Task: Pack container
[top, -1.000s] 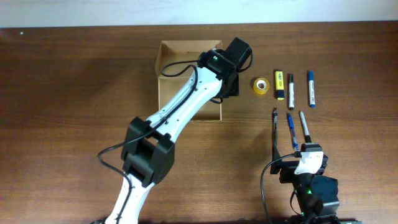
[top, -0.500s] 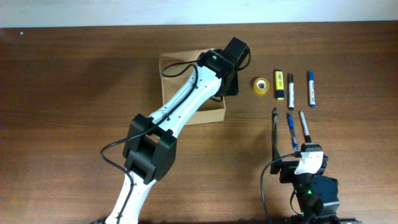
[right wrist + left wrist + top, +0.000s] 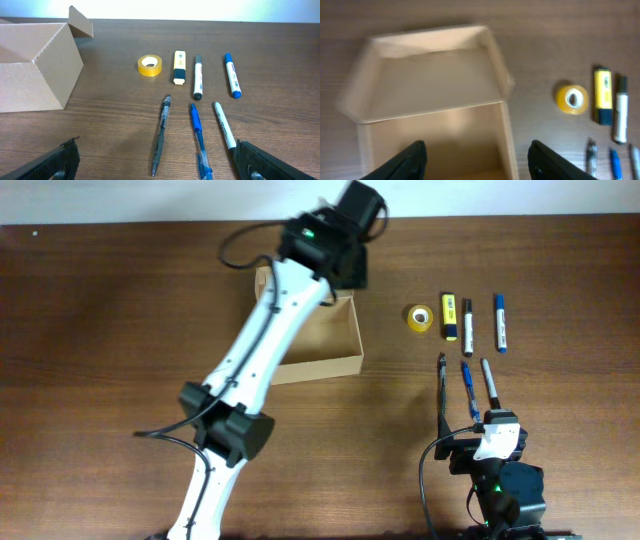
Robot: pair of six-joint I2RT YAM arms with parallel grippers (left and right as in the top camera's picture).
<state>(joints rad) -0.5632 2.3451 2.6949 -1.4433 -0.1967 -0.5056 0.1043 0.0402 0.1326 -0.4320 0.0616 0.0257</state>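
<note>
The yellow tape roll is next: my right gripper will go up and outward past the pens to the roll, then go down onto the roll's box-side [image 3: 411,318] [image 3: 141,64].
The container [image 3: 318,340], a tan cardboard box, stands open left of centre. In the left wrist view its lid flap [image 3: 435,72] is folded back and its inside [image 3: 455,132] shows nothing. My left gripper [image 3: 477,165] hangs open above the box's right wall, holding nothing. My right gripper [image 3: 165,170] is open low over the table by the near edge, with nothing between its fingers. Three pens lie just ahead of it: black [image 3: 161,134], blue [image 3: 198,137] and white [image 3: 223,125].
Right of the box lie a yellow tape roll [image 3: 419,317], a yellow highlighter [image 3: 449,316], a black-capped marker [image 3: 467,326] and a blue marker [image 3: 499,322]. The left arm [image 3: 265,340] crosses over the box's left part.
My left gripper has opened, risen and pulled back toward the table's far edge. The box has turned slightly. The right arm has not moved.
</note>
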